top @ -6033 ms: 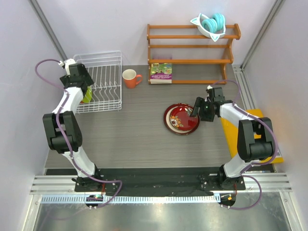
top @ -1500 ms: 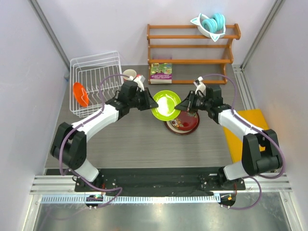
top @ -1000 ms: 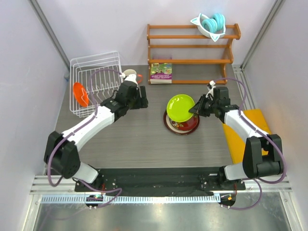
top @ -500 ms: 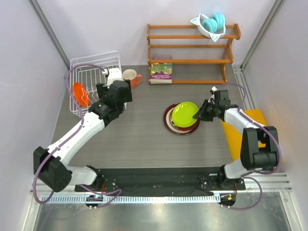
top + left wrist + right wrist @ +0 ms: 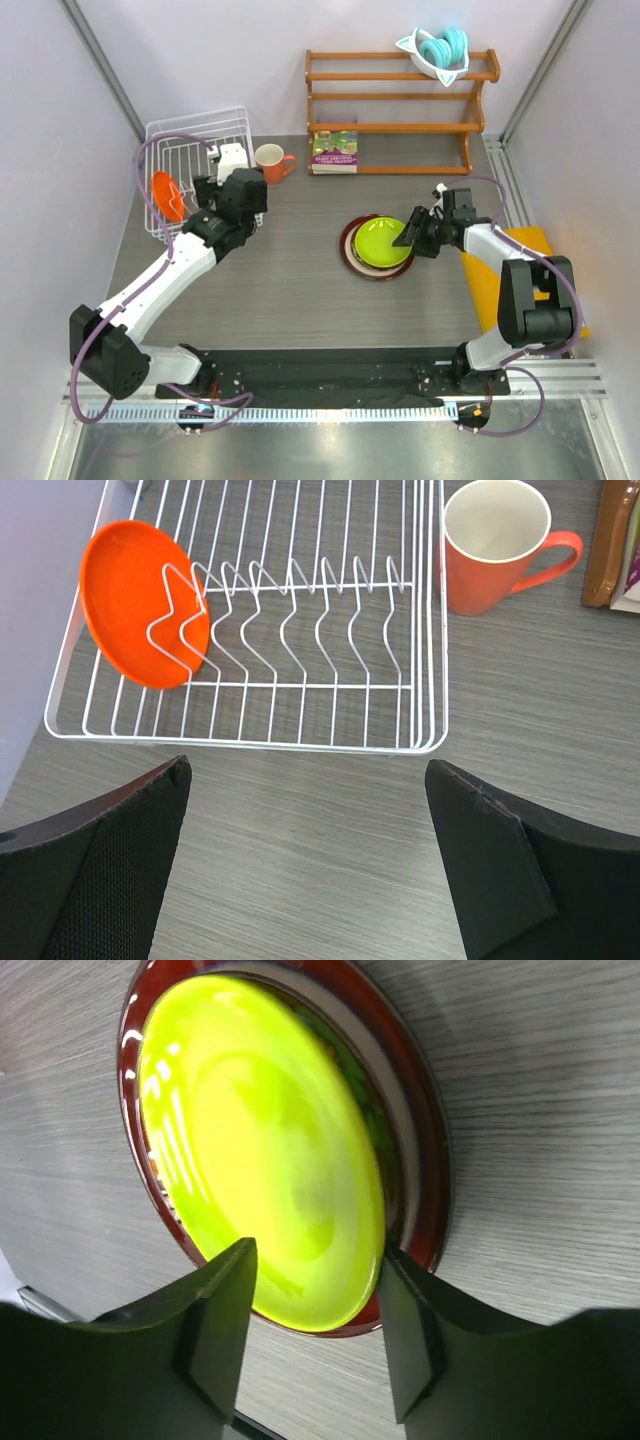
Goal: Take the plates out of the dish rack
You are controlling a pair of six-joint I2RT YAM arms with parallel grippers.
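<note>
The orange plate stands upright. Next, my left gripper turns and moves to the left in the top view, then down astride the orange plate's upper rim (image 5: pixel 157 191) (image 5: pixel 93 592).
The white wire dish rack (image 5: pixel 200 130) stands at the back left and holds the small orange plate (image 5: pixel 165 196) upright at its left end. My left gripper (image 5: pixel 232 192) hovers open and empty by the rack's right front. In the left wrist view it (image 5: pixel 308 770) is above bare table just in front of the rack (image 5: pixel 250 742) and orange plate (image 5: pixel 140 605). The lime green plate (image 5: pixel 380 240) lies in the dark red plate (image 5: pixel 352 258) mid-table. My right gripper (image 5: pixel 410 238) is at their right rim, its (image 5: pixel 315 1252) jaws apart astride the green plate's (image 5: pixel 260 1150) edge over the red plate (image 5: pixel 420 1130).
An orange mug (image 5: pixel 270 162) stands just right of the rack and shows in the left wrist view (image 5: pixel 495 545). A wooden three-tier shelf (image 5: pixel 400 97) at the back carries a white bowl (image 5: pixel 438 50). A book (image 5: pixel 335 150) lies on its bottom tier, at the left end. A yellow board (image 5: pixel 540 270) lies at the right edge.
The green plate left the rack, passed from my left gripper to my right, and now lies flat in the red plate. My left arm swung back to the rack.
</note>
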